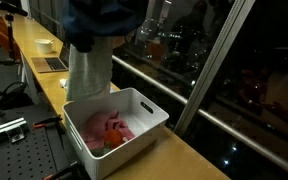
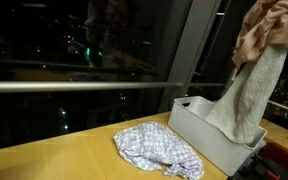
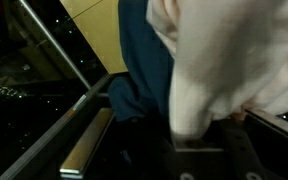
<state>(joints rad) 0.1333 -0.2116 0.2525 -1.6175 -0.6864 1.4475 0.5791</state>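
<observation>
Only the towel's end reaches into the bin (image 1: 149, 105). My gripper moves almost straight down toward the bin's opening next.
A long white towel (image 1: 89, 70) hangs from above, and its lower end reaches into a white plastic bin (image 1: 149, 105) on the wooden table. A dark blue cloth (image 1: 99, 18) is bunched over the towel's top, and my gripper is out of frame above in one exterior view. From the opposite side the towel (image 2: 246, 95) drops into the bin (image 2: 199, 125) below a bunched beige-pink cloth (image 2: 267, 25). In the wrist view my gripper (image 3: 196, 140) is shut on the beige-pink cloth (image 3: 224, 50), with the blue cloth (image 3: 144, 60) beside it. Pink and orange clothes (image 1: 109, 130) lie inside the bin.
A grey-and-white patterned cloth (image 2: 159, 148) lies crumpled on the table next to the bin. Further back on the table are a laptop (image 1: 52, 64) and a small bowl (image 1: 44, 44). A dark window with a metal rail (image 1: 174, 100) runs along the table's far edge.
</observation>
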